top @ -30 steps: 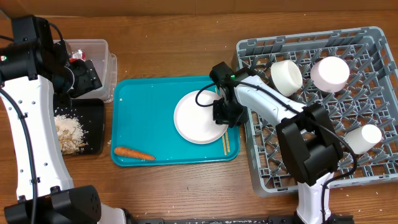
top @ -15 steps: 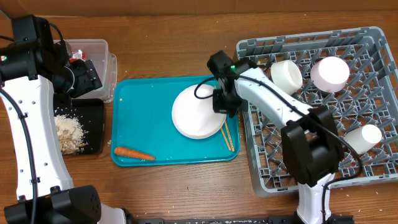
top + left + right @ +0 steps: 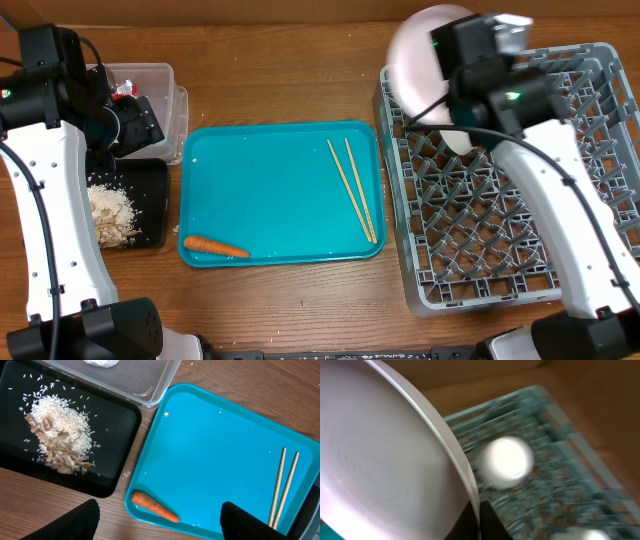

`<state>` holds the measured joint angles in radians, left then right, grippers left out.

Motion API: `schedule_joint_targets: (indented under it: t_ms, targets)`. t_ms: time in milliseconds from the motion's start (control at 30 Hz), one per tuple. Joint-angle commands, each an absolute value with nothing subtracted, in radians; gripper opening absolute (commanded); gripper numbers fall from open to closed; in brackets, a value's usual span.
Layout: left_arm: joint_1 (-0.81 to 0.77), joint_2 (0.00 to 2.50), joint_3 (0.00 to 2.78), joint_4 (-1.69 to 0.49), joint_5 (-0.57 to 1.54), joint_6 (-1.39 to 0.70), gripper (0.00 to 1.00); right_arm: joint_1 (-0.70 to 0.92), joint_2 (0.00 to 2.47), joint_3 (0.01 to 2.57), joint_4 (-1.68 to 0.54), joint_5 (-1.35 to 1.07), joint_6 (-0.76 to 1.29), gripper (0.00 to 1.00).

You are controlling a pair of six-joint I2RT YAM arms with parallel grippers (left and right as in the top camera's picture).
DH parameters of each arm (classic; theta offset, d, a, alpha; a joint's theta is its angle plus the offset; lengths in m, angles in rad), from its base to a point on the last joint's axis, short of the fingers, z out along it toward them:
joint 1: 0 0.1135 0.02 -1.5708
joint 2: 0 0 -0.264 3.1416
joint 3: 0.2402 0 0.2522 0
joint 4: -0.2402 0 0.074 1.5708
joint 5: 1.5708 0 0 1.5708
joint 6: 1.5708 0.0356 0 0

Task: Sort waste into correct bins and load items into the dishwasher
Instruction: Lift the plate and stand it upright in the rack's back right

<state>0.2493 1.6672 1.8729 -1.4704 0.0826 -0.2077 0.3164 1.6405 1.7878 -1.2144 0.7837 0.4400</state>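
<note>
I need to carry the plate in my right gripper to the right in the overhead view next, past a white bowl (image 3: 506,460) in the slots below, and then down into the rack's far corner (image 3: 530,413).
My right gripper (image 3: 479,515) is shut on the rim of the large white plate (image 3: 380,460), held on edge. In the overhead view the plate (image 3: 420,50) hangs above the far left corner of the grey dish rack (image 3: 480,240). A white bowl (image 3: 506,460) shows blurred in the rack below. The chopsticks (image 3: 352,190) lie on the teal tray (image 3: 270,170), the carrot (image 3: 215,246) at its near left corner. My left gripper (image 3: 160,527) hovers open near the black tray and the clear tub. Rice with beige scraps (image 3: 57,435) lies in the black tray (image 3: 15,390).
The clear tub (image 3: 150,75) behind the black tray (image 3: 150,185) holds a red wrapper (image 3: 124,89) and a white tissue (image 3: 101,362). My right arm covers much of the rack's far side. Bare wood lies in front of the teal tray.
My right gripper closed on the plate, lifted it off the teal tray and carried it up and right to the rack's far left corner, baring the chopsticks. The left arm stayed still.
</note>
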Motion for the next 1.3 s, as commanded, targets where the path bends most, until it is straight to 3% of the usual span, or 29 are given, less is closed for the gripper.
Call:
schedule_joint_targets:
  t_ms: [0,200,567,1167,1200,1233,1267]
  targets:
    - [0.249,1.668,1.880,-1.470,0.094,-0.214,0.79,0.217,1.633,1.793,-1.201,1.196,0.439,0.04]
    - [0.249,1.668,1.880,-1.470,0.095,-0.214,0.79,0.045,1.633,1.751,-1.110,1.339,0.439,0.04]
    - [0.249,1.668,1.880,-1.470,0.106,-0.219,0.79,-0.230,1.719,1.667,-1.053,1.235,0.438,0.04]
    - [0.249,1.668,1.880,-1.468,0.106,-0.254,0.79,-0.184,1.887,1.551,-1.003,1.008,0.445,0.05]
    - [0.249,1.668,1.880,-1.468,0.105,-0.256,0.79,-0.176,1.887,1.551,-1.005,0.982,0.444,0.08]
    - [0.249,1.668,1.880,-1.467,0.105,-0.259,0.79,-0.168,1.887,1.551,-1.010,0.961,0.444,0.19]
    - [0.249,1.668,1.880,-1.466,0.105,-0.259,0.79,-0.160,1.887,1.551,-1.022,0.945,0.444,0.46]
